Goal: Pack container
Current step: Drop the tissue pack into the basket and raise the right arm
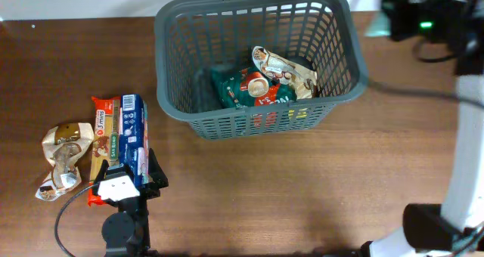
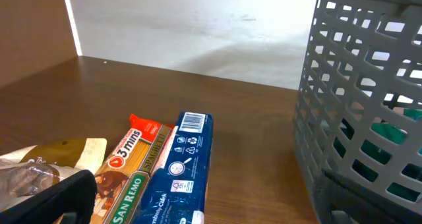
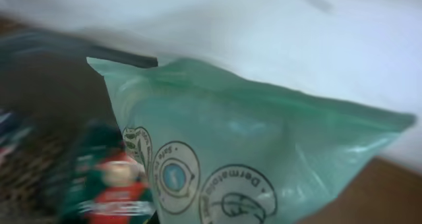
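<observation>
My right gripper goes left in the overhead view, down over the beige packet point(image 1: 274, 63), and releases next, since the pale green packet hangs outside the basket point(image 1: 160, 53).
The dark grey slotted basket point(image 1: 160, 53) stands at the back middle of the table and fills the right side of the left wrist view point(image 2: 356, 105). It holds a dark green packet point(image 1: 253, 91) and a beige packet point(image 1: 291, 72). My left gripper point(image 1: 128, 183) is open low over the near end of a blue packet point(image 1: 132, 132) point(image 2: 181, 165), one finger on each side. A San Remo spaghetti packet point(image 1: 104, 136) point(image 2: 128, 168) lies beside it. My right gripper point(image 1: 389, 19) holds a pale green packet point(image 3: 250, 151) in the air by the basket's far right corner. Its fingers are hidden.
A crumpled beige packet point(image 1: 64, 155) point(image 2: 39, 165) lies left of the spaghetti. A black cable point(image 1: 64, 219) curls by the left arm's base. The right arm's white body point(image 1: 465, 159) runs down the right edge. The right wrist view is blurred.
</observation>
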